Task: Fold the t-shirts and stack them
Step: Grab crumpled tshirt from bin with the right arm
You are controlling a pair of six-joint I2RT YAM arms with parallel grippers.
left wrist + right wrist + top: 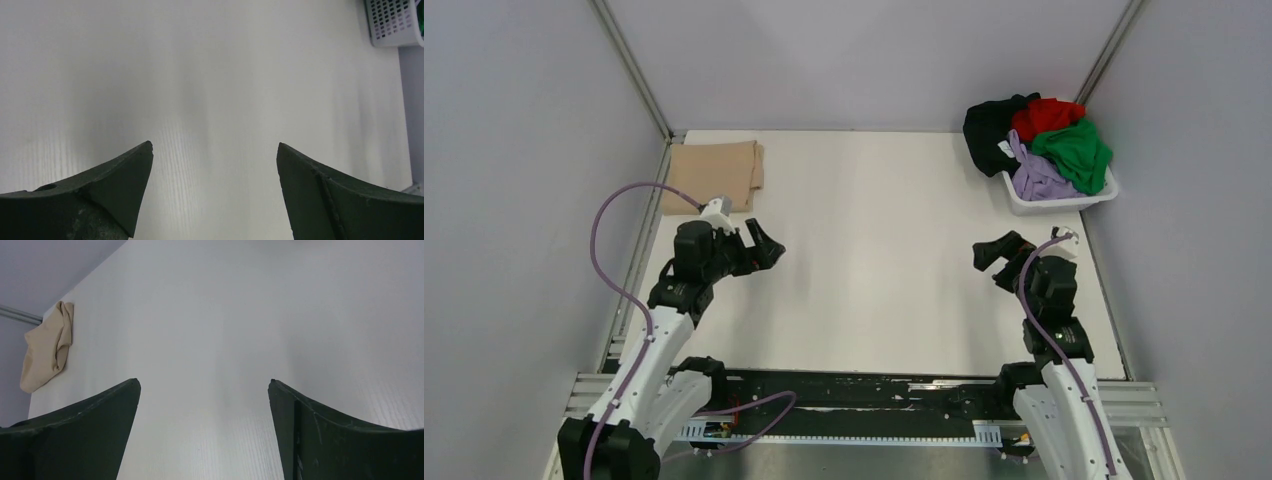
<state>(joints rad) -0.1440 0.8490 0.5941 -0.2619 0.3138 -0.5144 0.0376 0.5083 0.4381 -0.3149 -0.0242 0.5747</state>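
Note:
The bright green t-shirt (1076, 155) lies uncovered on top of the heap, so next I will bring my right gripper outward over the white basket, then lower it to the shirt.
A tan t-shirt (713, 173) lies folded at the table's far left corner; the right wrist view shows this tan t-shirt (47, 347) at its left edge. Black (992, 122), red (1046, 114), green (1076, 152) and lavender (1036, 177) t-shirts are heaped in a white basket (1064, 204) at the far right. My left gripper (764, 243) hovers open over the left side of the table, nothing between its fingers (125, 180). My right gripper (992, 256) hovers open on the right side, also with nothing in it, below the basket.
The white table (874, 260) is bounded by grey walls on the left, back and right. A corner of the basket (392, 22) shows at the top right of the left wrist view. A black rail with cables runs along the near edge.

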